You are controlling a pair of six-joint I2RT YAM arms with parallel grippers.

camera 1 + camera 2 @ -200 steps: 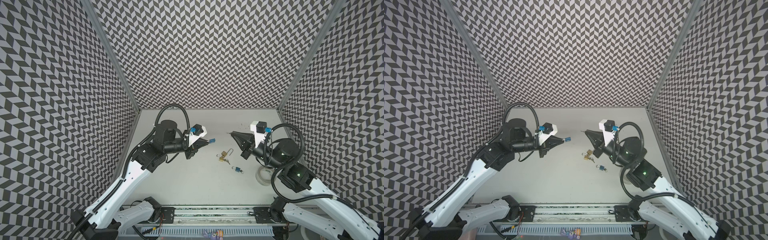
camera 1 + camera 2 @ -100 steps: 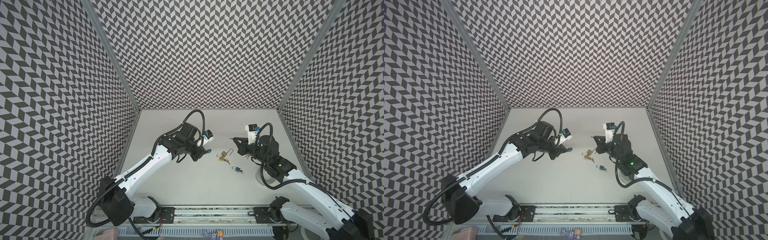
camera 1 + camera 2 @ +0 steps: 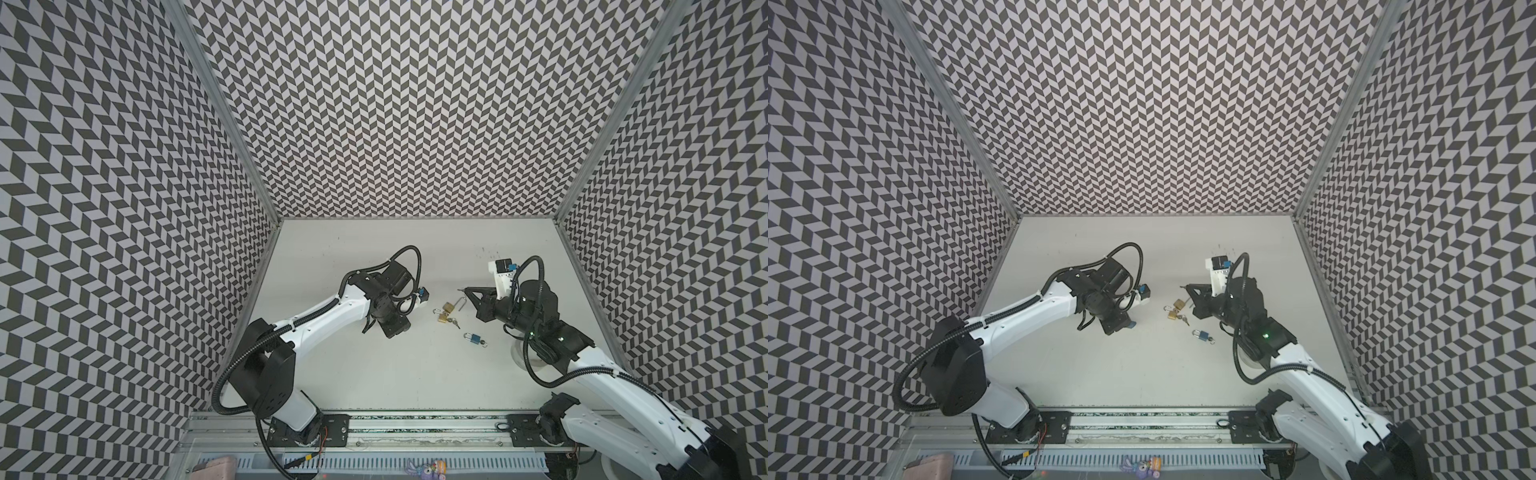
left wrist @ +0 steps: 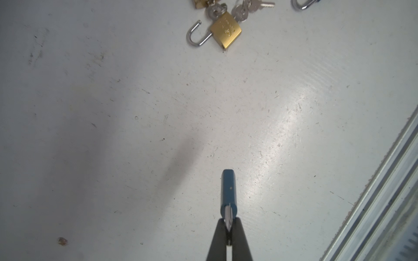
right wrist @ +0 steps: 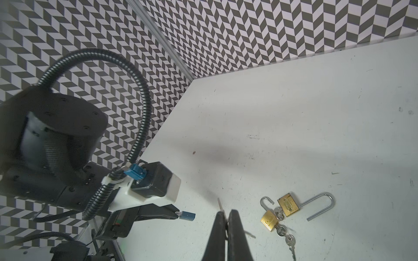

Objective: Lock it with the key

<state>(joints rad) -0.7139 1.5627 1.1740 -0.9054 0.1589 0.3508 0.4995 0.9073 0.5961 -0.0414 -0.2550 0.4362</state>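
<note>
Next, my left gripper lowers toward the bare table below with its fingers tilting down and releases the padlock's silver shackle. The blue padlock still sticks out above clear table.
My left gripper [image 4: 228, 222] is shut on the silver shackle of a small blue padlock [image 4: 228, 189], which sticks out beyond its tips just above the table. The right wrist view shows that padlock [image 5: 187, 215] from the side, to the left of my right gripper [image 5: 226, 213]. The right gripper is shut on a key [image 5: 219, 204], whose thin blade pokes out past the fingertips. In both top views the left gripper [image 3: 1127, 326] is low over the table and the right gripper is higher above it, well apart.
Two brass padlocks [image 3: 445, 312] with open shackles and ringed keys [image 5: 286, 237] lie between the grippers. A second blue padlock [image 3: 471, 337] lies nearer the front. A pale ring [image 3: 518, 355] sits partly under the right arm. Patterned walls close three sides, and a metal rail [image 3: 415, 419] runs along the front.
Both arms have come down from high up, the left to just above the table, the right still well above it. The left gripper has swung from pointing right to pointing downwards. Both grips are unchanged.
</note>
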